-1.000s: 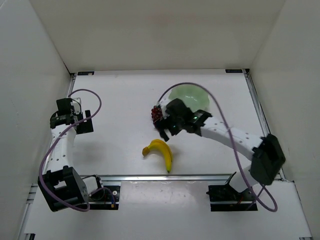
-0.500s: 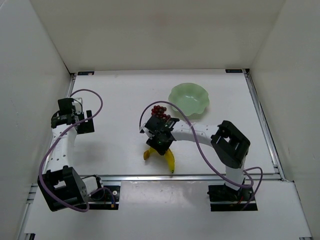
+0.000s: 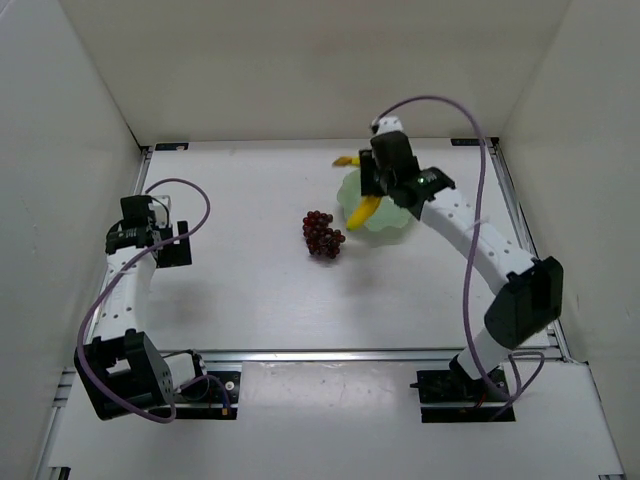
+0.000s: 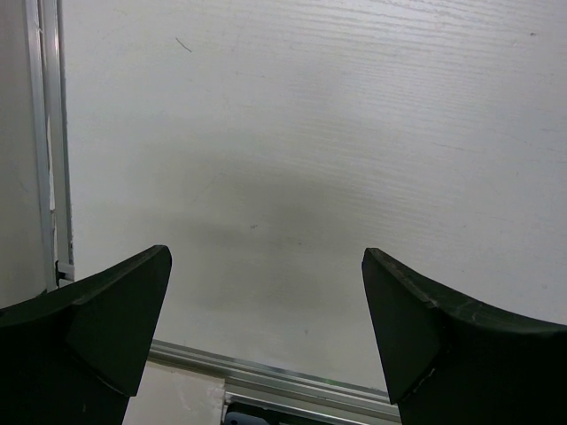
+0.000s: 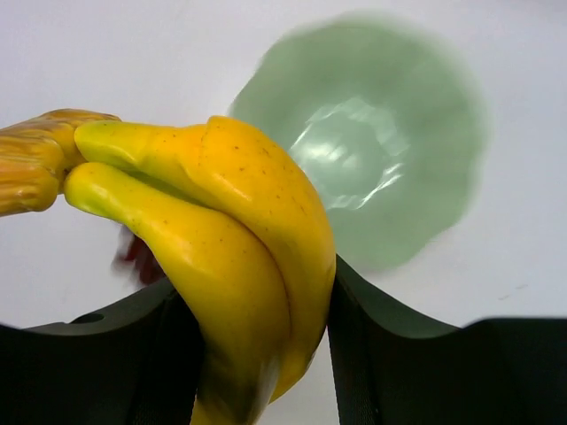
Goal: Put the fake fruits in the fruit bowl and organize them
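My left gripper will swing across and down onto the grape bunch's middle (image 3: 322, 235) next, as the grapes lie to its right in the top view.
The yellow bananas (image 5: 230, 257) hang in my right gripper (image 5: 257, 354), whose fingers are shut on the bunch across its middle. In the top view the right gripper (image 3: 378, 182) holds the bananas (image 3: 362, 210) over the left part of the pale green fruit bowl (image 3: 392, 222) at the back right. From the right wrist, the bowl (image 5: 390, 150) lies beyond the bananas, and its inside shows nothing in it. The dark red grapes (image 3: 322, 233) lie on the table left of the bowl; a red blur of grapes (image 5: 140, 257) shows behind the bananas. My left gripper (image 3: 152, 236) (image 4: 266, 266) stands open over bare table at the far left.
White walls enclose the table on three sides. An aluminium rail (image 3: 330, 353) runs along the near edge, and another rail (image 4: 49, 133) borders the left side. A purple cable (image 3: 440, 105) arcs above the right arm.
My right gripper came down on the bananas near the front middle, shut on them and carried them back and right to above the bowl. The grapes and left arm stayed put.
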{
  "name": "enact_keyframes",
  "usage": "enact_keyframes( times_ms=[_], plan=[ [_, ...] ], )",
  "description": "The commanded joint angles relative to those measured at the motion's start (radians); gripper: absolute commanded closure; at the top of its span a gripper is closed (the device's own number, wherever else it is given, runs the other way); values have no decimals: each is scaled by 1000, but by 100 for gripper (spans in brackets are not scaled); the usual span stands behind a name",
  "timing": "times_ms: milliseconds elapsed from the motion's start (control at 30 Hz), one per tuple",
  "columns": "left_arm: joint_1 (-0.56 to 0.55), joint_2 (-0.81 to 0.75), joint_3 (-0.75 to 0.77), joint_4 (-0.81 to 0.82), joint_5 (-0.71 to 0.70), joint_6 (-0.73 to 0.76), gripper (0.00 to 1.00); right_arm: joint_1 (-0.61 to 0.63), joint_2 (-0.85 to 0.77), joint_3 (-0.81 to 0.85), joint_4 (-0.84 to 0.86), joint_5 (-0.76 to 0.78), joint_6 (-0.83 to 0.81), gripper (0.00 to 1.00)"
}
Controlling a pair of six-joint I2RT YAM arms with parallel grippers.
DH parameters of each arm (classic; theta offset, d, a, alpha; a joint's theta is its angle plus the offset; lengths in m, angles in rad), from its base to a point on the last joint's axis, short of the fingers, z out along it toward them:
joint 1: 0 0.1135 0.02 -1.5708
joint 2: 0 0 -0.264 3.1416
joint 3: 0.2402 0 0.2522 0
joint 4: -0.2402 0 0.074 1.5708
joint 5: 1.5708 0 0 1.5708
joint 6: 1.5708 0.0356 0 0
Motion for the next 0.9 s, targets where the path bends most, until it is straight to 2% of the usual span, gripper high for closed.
enact_keyframes(
  times_ms=[0, 33, 67, 167, 200, 267, 300, 467, 500, 533, 600, 633, 733, 767, 867],
  plan=[
    [-19, 0, 37, 7, 6, -13, 0, -74, 171, 191, 29, 278, 96, 86],
    [-19, 0, 37, -2, 6, -13, 0, -88, 276, 262, 5, 290, 96, 86],
    [-31, -10, 37, -2, 6, -13, 0, -100, 330, 338, -61, 304, 114, 86],
    [-42, -10, 46, -11, 6, -4, 0, -132, 504, 563, -116, 333, 114, 85],
    [-53, -10, 61, -11, 15, 8, 0, -132, 533, 594, -126, 334, 114, 79],
    [-79, 4, 81, -22, 15, 20, 0, -152, 588, 630, -138, 334, 125, 58],
    [-98, 21, 93, -34, 6, 31, 0, -152, 588, 630, -147, 320, 137, 51],
    [-192, 81, 175, -54, -3, 80, 0, -161, 552, 552, -138, 271, 162, 39],
    [-218, 113, 190, -54, -3, 92, 0, -171, 543, 539, -138, 271, 162, 34],
    [-281, 133, 228, -66, -26, 117, 0, -171, 527, 530, -138, 260, 162, 19],
    [-353, 179, 277, -79, -58, 141, 0, -171, 497, 518, -138, 260, 136, 11],
    [-428, 232, 305, -94, -87, 155, 0, -171, 483, 503, -138, 260, 124, 3],
    [-570, 366, 460, -148, -97, 186, 0, -180, 394, 457, -138, 271, 133, 0],
    [-603, 404, 559, -165, -80, 186, 0, -180, 365, 438, -138, 271, 142, 0],
    [-698, 570, 716, -214, 12, 162, 0, -201, 230, 319, -118, 271, 167, 0]
  ],
)
